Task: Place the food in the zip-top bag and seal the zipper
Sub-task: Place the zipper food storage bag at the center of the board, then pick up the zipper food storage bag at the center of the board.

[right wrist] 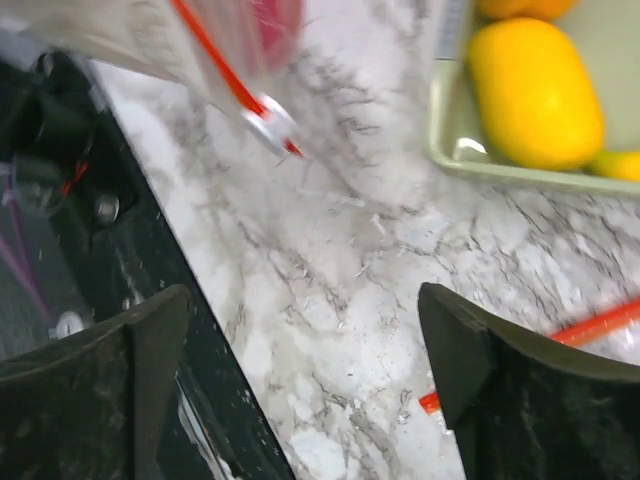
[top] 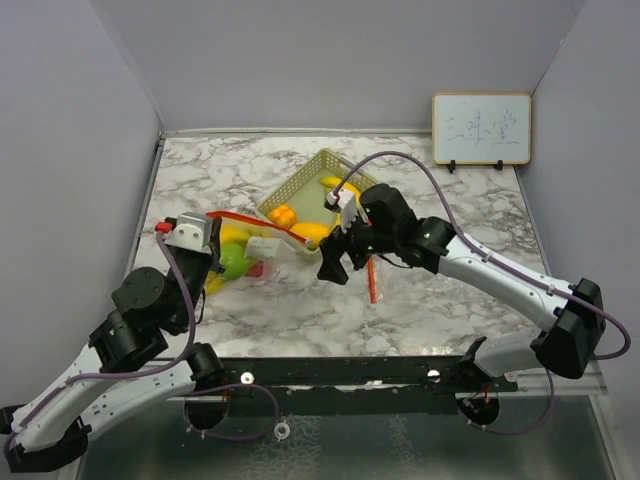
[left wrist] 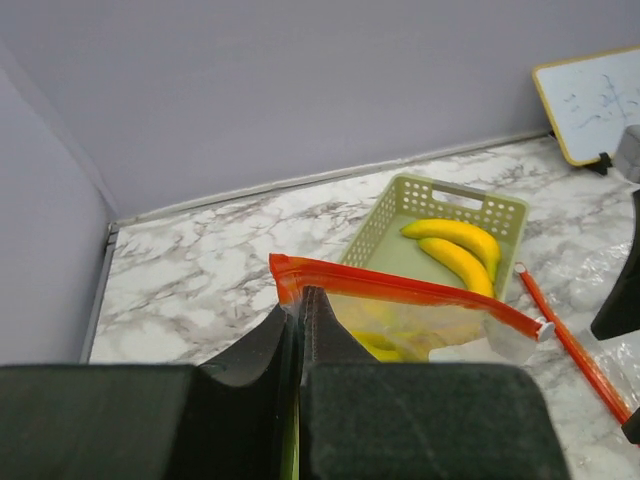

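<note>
My right gripper needs to move down and across onto the middle of the bag's loose red zipper next, because the zipper is below the gripper, to its right in the top view.
My left gripper [top: 214, 232] is shut on the left corner of the clear zip-top bag [top: 250, 245], just under its red zipper [left wrist: 400, 290], and holds it up off the table. The zipper's white slider [left wrist: 541, 328] sits at the far end. Yellow bananas, a green lime [top: 234, 262] and a red apple [top: 256, 269] show through the bag. My right gripper [top: 336, 264] is open and empty over bare marble, right of the bag; in the right wrist view [right wrist: 310, 345] the slider [right wrist: 266, 118] lies ahead of it. Two bananas [left wrist: 455, 245] and orange-yellow fruits [top: 283, 214] lie in the basket.
The pale green mesh basket [top: 300, 186] stands tilted behind the bag. A loose red zipper strip with clear plastic [top: 372, 280] lies on the marble under the right arm. A small whiteboard [top: 481, 128] stands at the back right. Grey walls close the left and back.
</note>
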Robot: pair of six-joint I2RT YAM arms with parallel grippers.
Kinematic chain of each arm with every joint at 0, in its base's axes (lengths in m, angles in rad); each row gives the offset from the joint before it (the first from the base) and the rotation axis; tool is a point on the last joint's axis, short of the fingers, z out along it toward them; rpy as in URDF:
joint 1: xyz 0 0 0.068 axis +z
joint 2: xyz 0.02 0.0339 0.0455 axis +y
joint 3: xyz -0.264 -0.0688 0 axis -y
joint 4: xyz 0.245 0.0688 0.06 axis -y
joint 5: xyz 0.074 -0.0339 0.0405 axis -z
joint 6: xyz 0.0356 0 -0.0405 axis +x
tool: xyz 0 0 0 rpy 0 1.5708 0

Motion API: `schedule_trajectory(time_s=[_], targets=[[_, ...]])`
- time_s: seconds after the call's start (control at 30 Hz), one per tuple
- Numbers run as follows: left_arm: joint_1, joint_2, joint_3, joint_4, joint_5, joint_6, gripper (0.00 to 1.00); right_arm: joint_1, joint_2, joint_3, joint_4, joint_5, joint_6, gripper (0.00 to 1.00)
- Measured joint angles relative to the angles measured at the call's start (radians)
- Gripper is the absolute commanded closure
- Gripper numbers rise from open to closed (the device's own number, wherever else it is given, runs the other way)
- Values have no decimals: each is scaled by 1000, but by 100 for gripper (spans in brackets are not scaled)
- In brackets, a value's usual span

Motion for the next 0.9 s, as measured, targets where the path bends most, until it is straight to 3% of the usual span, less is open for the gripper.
schedule_trajectory(time_s=[0.13, 0.27, 0.37, 0.43, 0.47, 0.63, 0.77, 0.9], targets=[[0, -18, -17, 10, -125, -35, 100, 0, -3, 7, 6, 208, 76, 0], [1, -32, -34, -11, -243, -103, 83, -33, 16, 40, -29, 409, 173, 0], [2, -58, -53, -45, -315, -177, 45, -101, 43, 27, -48, 495, 245, 0], [2, -72, -57, -80, -360, -234, 6, -139, 55, -2, -49, 529, 274, 0], [2, -78, -57, -96, -382, -264, 2, -164, 66, -21, -50, 548, 289, 0], [4, -100, -55, -130, -408, -332, 1, -229, 157, -72, -45, 579, 328, 0], [4, -77, -48, -87, -311, -319, 1, -230, 246, -75, -30, 587, 348, 0], [4, 51, -16, -43, -182, -320, 4, -232, 330, -77, -4, 587, 367, 8]])
